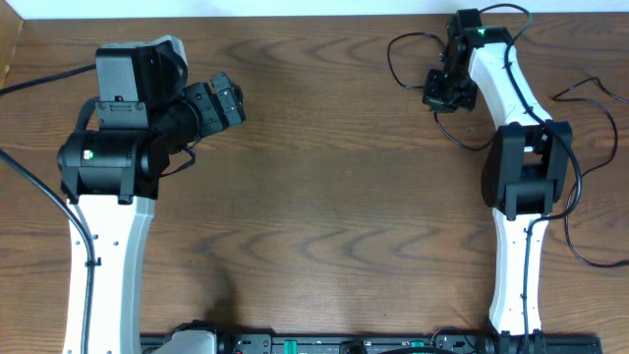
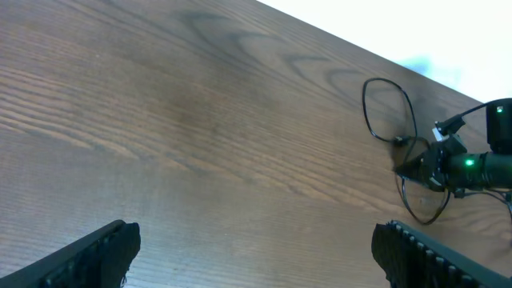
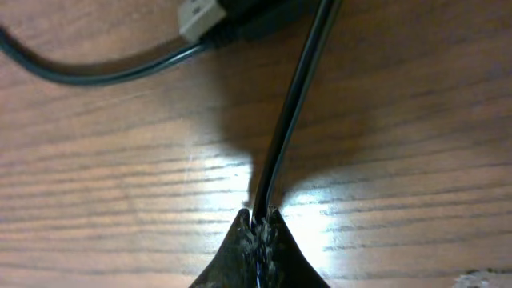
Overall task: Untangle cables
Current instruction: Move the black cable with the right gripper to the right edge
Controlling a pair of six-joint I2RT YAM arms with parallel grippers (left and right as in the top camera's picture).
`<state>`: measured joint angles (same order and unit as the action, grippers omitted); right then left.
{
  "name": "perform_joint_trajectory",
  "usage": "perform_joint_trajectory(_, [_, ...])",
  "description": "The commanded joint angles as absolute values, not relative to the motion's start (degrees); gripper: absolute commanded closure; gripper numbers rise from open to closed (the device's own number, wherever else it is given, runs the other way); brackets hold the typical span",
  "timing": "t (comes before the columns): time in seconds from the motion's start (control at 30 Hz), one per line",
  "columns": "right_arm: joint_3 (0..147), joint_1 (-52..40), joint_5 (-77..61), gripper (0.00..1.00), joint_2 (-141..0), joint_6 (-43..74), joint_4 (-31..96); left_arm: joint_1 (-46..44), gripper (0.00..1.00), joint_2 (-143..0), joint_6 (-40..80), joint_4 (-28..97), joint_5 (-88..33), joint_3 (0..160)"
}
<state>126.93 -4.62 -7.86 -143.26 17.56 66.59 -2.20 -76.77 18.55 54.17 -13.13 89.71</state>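
Note:
The pinched cord in my right gripper needs to go to the right in the overhead view next, toward the loose cord loops. I need to let go of it there.
The thin black cord [image 1: 393, 59] lies in loops at the far right of the wooden table. It also shows in the left wrist view [image 2: 390, 108]. My right gripper [image 1: 444, 93] is down on the table and shut on this cord. In the right wrist view the cord [image 3: 296, 104] runs up from the closed fingertips [image 3: 260, 216] toward a small pale plug end [image 3: 200, 14]. My left gripper [image 1: 228, 101] is open and empty at the far left, above bare wood [image 2: 256, 248], well apart from the cord. No white cord is in view.
Thicker black arm wires trail at the right edge [image 1: 590, 93] and at the left edge [image 1: 29, 84]. The table's far edge [image 1: 295, 12] runs along the top. A black rail [image 1: 344, 344] sits at the front edge between the arm bases.

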Motion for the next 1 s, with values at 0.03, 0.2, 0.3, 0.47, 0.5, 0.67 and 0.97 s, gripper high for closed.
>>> perform_joint_trajectory(0.03, [127.7, -3.6, -7.2, 0.99, -130.3, 11.7, 66.2, -1.9, 0.02, -77.2, 17.8, 54.4, -12.4, 90.2])
perform_joint_trajectory(0.2, [127.7, 0.1, -5.8, 0.99, -118.1, 10.1, 62.7, -1.9, 0.02, -77.2, 17.8, 54.4, -12.4, 90.2])
perform_joint_trajectory(0.3, [127.7, 4.3, -0.1, 0.99, -111.8, 10.0, 59.5, -1.9, 0.02, -77.2, 17.8, 54.4, -12.4, 90.2])
perform_joint_trajectory(0.47, [127.7, 12.4, 8.1, 0.99, -107.4, 10.0, 56.4, -1.9, 0.02, -77.2, 17.8, 54.4, -12.4, 90.2])
perform_joint_trajectory(0.5, [127.7, 14.3, 9.0, 0.99, -107.1, 10.0, 55.8, -1.9, 0.02, -77.2, 17.8, 54.4, -12.4, 90.2])
perform_joint_trajectory(0.67, [127.7, 24.3, 7.6, 0.99, -106.7, 10.0, 52.6, -1.9, 0.02, -77.2, 17.8, 54.4, -12.4, 90.2])
perform_joint_trajectory(0.97, [127.7, 33.1, 4.1, 0.99, -106.8, 10.1, 46.0, -1.9, 0.02, -77.2, 17.8, 54.4, -12.4, 90.2])
